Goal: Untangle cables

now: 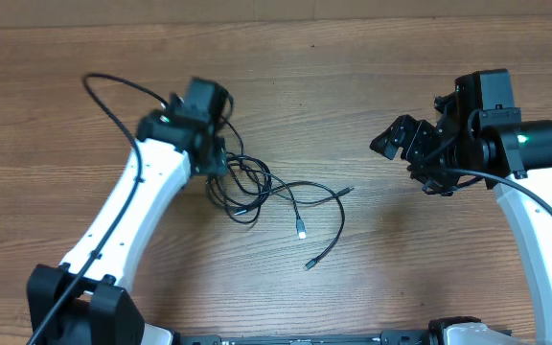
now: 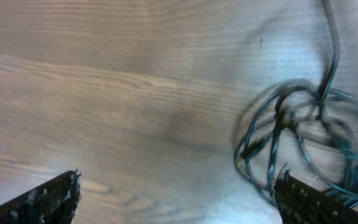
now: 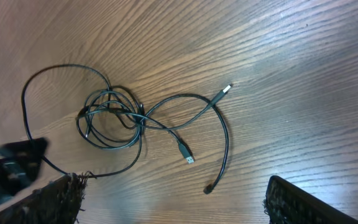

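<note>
Next, my left gripper moves down and back onto the outer side of one wide cable loop and closes there, since that loop lies clear of the tangled heap of cables.
The cables (image 1: pixel 247 187) lie in a tangled bunch of thin black loops on the wooden table, left of centre. Loose ends trail right, one with a silvery plug (image 1: pixel 301 231). The bunch also shows in the right wrist view (image 3: pixel 114 118) and, blurred, in the left wrist view (image 2: pixel 303 143). My left gripper (image 1: pixel 214 153) hovers at the bunch's upper left edge, open and empty; in the left wrist view (image 2: pixel 179 193) the cables lie by its right finger. My right gripper (image 1: pixel 401 139) is open and empty, well to the right of the cables, with the table between its fingers (image 3: pixel 173 199).
The wooden table (image 1: pixel 353 57) runs across the whole view. A thicker black arm cable (image 1: pixel 113 91) arcs at the back left. The arm bases (image 1: pixel 75 307) stand at the front corners.
</note>
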